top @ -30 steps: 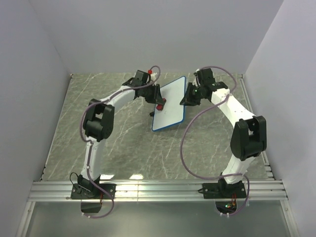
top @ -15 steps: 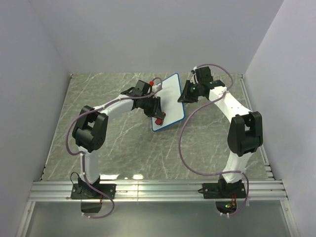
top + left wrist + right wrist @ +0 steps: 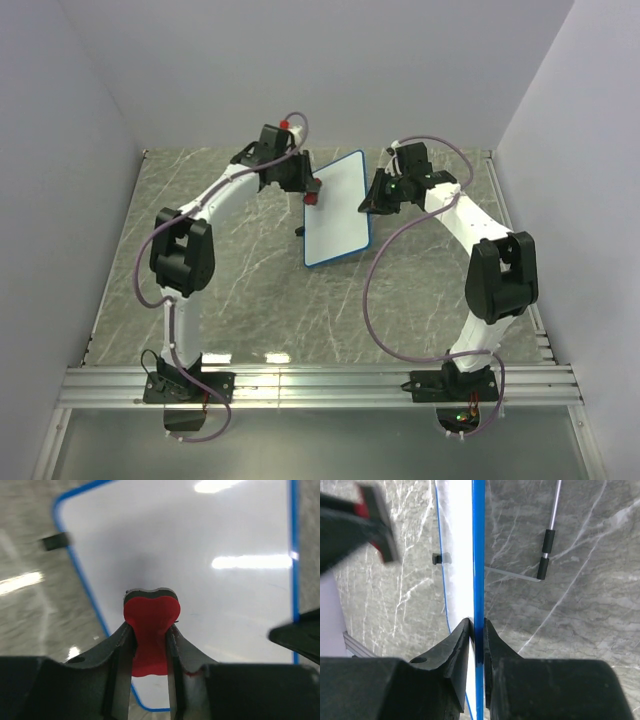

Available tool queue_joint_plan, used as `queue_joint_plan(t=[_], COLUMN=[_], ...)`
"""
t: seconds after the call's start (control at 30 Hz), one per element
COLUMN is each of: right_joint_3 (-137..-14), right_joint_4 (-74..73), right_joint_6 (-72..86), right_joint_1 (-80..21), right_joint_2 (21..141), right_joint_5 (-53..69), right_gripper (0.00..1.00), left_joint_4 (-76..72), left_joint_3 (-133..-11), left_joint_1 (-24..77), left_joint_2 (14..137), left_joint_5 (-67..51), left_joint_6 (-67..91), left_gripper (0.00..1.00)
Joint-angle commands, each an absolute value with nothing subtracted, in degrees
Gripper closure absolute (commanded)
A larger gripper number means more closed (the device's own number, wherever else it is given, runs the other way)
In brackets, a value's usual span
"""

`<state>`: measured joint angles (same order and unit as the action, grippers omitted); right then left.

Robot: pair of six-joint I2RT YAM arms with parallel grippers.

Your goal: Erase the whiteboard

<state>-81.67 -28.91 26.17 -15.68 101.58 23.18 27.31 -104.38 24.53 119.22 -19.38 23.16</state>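
Observation:
My left gripper should next move down and back, off the whiteboard, and let go of the red block, because bare tabletop is below the gripper and to its left in the top view.
The whiteboard [image 3: 337, 208] with its blue frame is tilted up off the table, its white face [image 3: 190, 555] showing no marks. My right gripper [image 3: 478, 630] is shut on the whiteboard's blue edge [image 3: 478, 555], holding it up from the right side [image 3: 372, 200]. My left gripper [image 3: 150, 637] is shut on a small red block [image 3: 151, 625] with a dark pad at its tip. That block [image 3: 312, 195] sits at the board's upper left edge, close to or against the white face. A black foot [image 3: 55, 541] sticks out from the board's left edge.
The grey marbled table [image 3: 230, 270] is walled in by white panels on three sides. Behind the board, a thin metal stand leg with black sleeves [image 3: 546, 550] hangs from its back. An aluminium rail [image 3: 320, 385] at the near edge carries both arm bases.
My left gripper carried the red block from the board's lower left up to its upper left edge. The right gripper kept its hold and the board's tilt stayed about the same.

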Motion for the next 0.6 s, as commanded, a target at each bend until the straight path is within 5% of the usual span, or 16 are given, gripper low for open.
queue_joint_plan(t=[0.0, 0.2, 0.27, 0.3, 0.4, 0.57], right_joint_3=[-78.57, -82.44, -84.62, -85.25, -88.50, -94.04], right_joint_4=[-35.59, -37.35, -38.23, -38.32, -39.28, -41.22], right_joint_6=[24.26, 24.17, 24.43, 24.61, 24.87, 25.22], right_joint_1=[-18.63, -17.40, -16.70, -16.44, -15.65, -14.07], right_joint_2=[102.66, 103.53, 103.54, 103.54, 103.18, 100.82], right_joint_5=[21.45, 19.08, 17.76, 17.49, 16.44, 14.95], right_gripper=[1.00, 0.98, 0.76, 0.47, 0.07, 0.00], left_joint_4=[32.06, 36.38, 36.39, 36.21, 35.95, 36.12], left_joint_3=[-104.77, -88.35, -81.61, -79.65, -73.84, -68.47], left_joint_1=[22.42, 20.48, 19.69, 19.34, 19.25, 19.07], left_joint_2=[114.18, 106.27, 103.46, 102.49, 99.06, 95.98], left_joint_5=[-11.54, 2.28, 2.02, 1.93, 2.46, 2.64], left_joint_6=[21.63, 21.79, 22.50, 22.94, 24.60, 28.38], left_gripper=[1.00, 1.00, 1.00, 1.00, 1.00, 1.00])
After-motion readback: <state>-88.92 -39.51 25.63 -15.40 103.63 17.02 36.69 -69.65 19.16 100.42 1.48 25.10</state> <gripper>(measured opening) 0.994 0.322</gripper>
